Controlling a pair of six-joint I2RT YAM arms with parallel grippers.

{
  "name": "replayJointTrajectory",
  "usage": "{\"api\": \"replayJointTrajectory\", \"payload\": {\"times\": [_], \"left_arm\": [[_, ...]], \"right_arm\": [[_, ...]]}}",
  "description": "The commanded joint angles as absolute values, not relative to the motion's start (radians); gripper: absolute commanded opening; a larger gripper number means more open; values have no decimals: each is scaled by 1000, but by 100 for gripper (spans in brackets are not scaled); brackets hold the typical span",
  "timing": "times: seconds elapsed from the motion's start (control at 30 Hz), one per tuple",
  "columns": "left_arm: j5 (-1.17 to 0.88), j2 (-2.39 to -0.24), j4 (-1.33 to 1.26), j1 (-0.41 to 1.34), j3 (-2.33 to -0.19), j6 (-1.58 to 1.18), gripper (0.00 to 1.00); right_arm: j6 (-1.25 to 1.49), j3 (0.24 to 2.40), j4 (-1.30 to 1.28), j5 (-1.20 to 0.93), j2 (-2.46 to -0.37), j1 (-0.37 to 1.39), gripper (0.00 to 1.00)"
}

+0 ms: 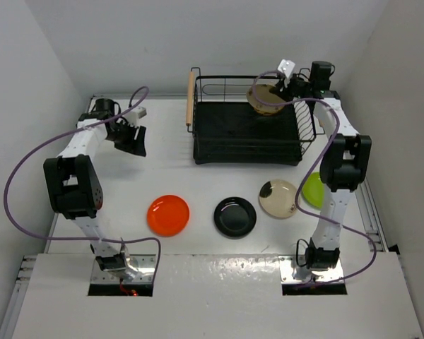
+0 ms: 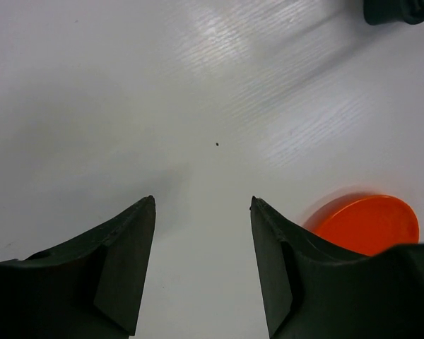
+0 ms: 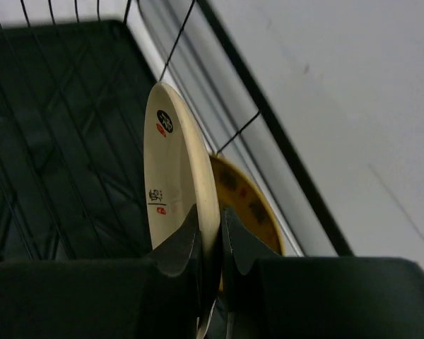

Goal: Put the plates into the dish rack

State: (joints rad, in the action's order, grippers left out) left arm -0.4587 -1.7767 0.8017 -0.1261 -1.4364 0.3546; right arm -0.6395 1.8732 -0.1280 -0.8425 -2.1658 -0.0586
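Note:
I will next move my right gripper down beside the yellow-brown patterned plate (image 3: 253, 208) and let go of the cream floral plate (image 3: 173, 166), because it is already on edge over the rack.
My right gripper (image 1: 279, 90) (image 3: 210, 219) is shut on the rim of the cream floral plate (image 3: 173, 166), holding it on edge over the far right of the black wire dish rack (image 1: 219, 131). The yellow-brown patterned plate (image 3: 251, 205) stands right behind it against the rack's wire wall. My left gripper (image 1: 134, 141) (image 2: 203, 205) is open and empty above bare table at the far left. The orange plate (image 1: 168, 215) (image 2: 371, 222), glossy black plate (image 1: 234, 217), beige plate with a dark patch (image 1: 278, 198) and lime green plate (image 1: 313, 189) lie flat in a row on the table.
The rack has a light wooden handle (image 1: 191, 97) on its left side and wire dividers (image 1: 305, 123) on the right. The right arm's upright link (image 1: 339, 169) stands over the lime green plate. White walls enclose the table on three sides.

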Motion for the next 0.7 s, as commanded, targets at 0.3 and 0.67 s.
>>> {"api": "replayJointTrajectory", "payload": {"times": [0.3, 0.67], "left_arm": [[-431, -1920, 778, -130, -1525, 347, 61], [-411, -1962, 796, -140, -1543, 379, 61]], "right_arm": [[-983, 1894, -72, -730, -2207, -18, 0], [-1008, 1798, -124, -776, -2189, -17, 0]]}}
